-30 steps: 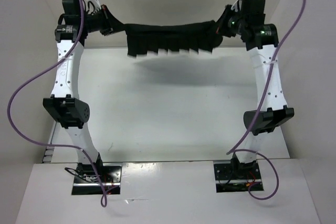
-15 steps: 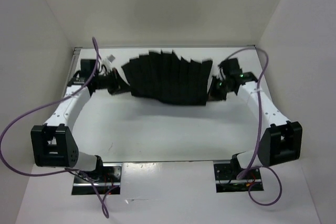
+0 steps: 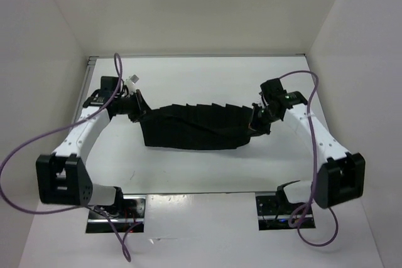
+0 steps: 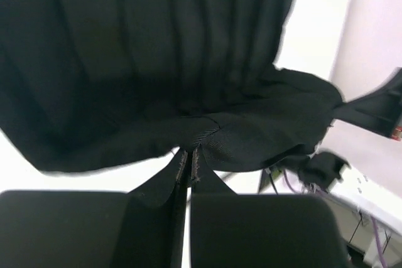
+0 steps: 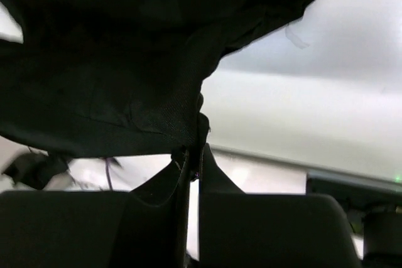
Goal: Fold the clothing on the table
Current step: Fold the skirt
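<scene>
The clothing's held end hangs short, so my right gripper must next carry it outward and down to the clothing's far edge (image 3: 241, 107) and release it.
The black pleated clothing (image 3: 198, 127) stretches across the middle of the white table (image 3: 195, 167) between the two arms, its lower part lying on the surface. My left gripper (image 3: 139, 112) is shut on the clothing's left end. In the left wrist view my left gripper (image 4: 189, 155) pinches an edge of the clothing (image 4: 144, 61), which fans out ahead. My right gripper (image 3: 255, 123) is shut on the right end. Seen from the right wrist, my right gripper (image 5: 193, 155) nips a fold of the clothing (image 5: 125, 61) that hangs to the left.
White walls close in the table at the back (image 3: 195, 10), left (image 3: 38, 92) and right (image 3: 358, 80). Purple cables (image 3: 38, 142) loop beside both arms. The arm bases (image 3: 116, 208) sit at the near edge.
Both arms have come down from high at the back and drawn toward the near side. The clothing went from hanging in the air to lying stretched on the table, still held at both ends.
</scene>
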